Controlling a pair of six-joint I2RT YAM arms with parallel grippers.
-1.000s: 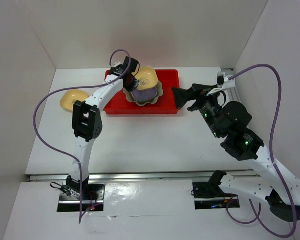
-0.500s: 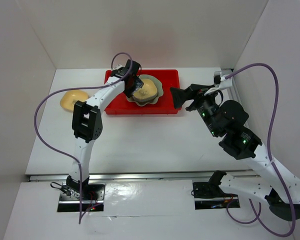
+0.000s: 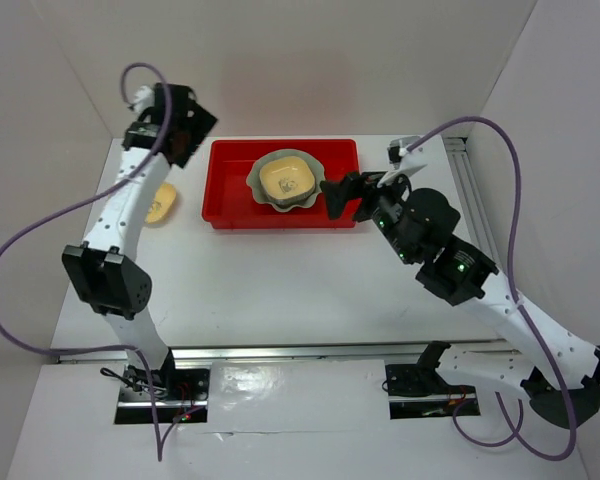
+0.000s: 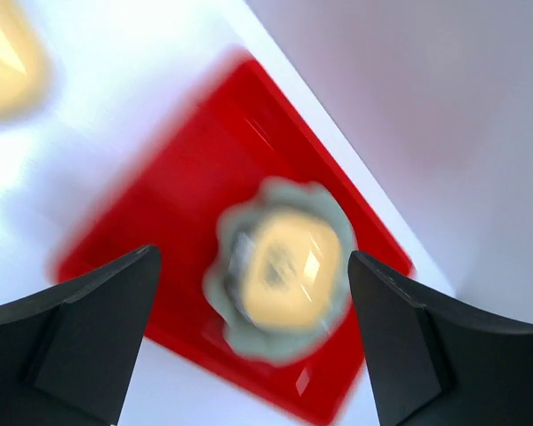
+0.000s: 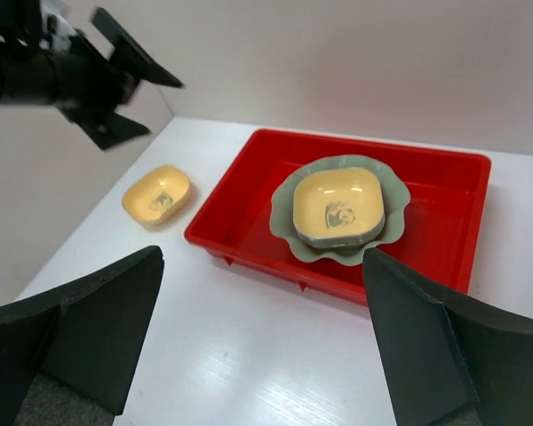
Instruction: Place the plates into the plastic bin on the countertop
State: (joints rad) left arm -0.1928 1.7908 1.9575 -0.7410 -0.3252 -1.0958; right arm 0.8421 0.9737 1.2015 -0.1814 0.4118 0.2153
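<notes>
The yellow plate's rim has a part that is nearest to my base. My left gripper should next move away from the bin and down onto that part of the rim.
The red plastic bin lies at the back of the white countertop. In it rests the pale green scalloped plate, with a yellow plate nested on top; a greyish rim shows under the yellow one. A second yellow plate sits on the countertop left of the bin. My left gripper hangs open and empty, high above the bin's left end. My right gripper is open and empty beside the bin's right end.
White walls close in the countertop on the left, back and right. A metal rail runs along the right wall. The left arm's purple cable loops over the left side.
My left gripper opened, leaving the yellow plate on the stack in the green plate, then rose and swung back-left. My right arm moved left, closer to the bin.
</notes>
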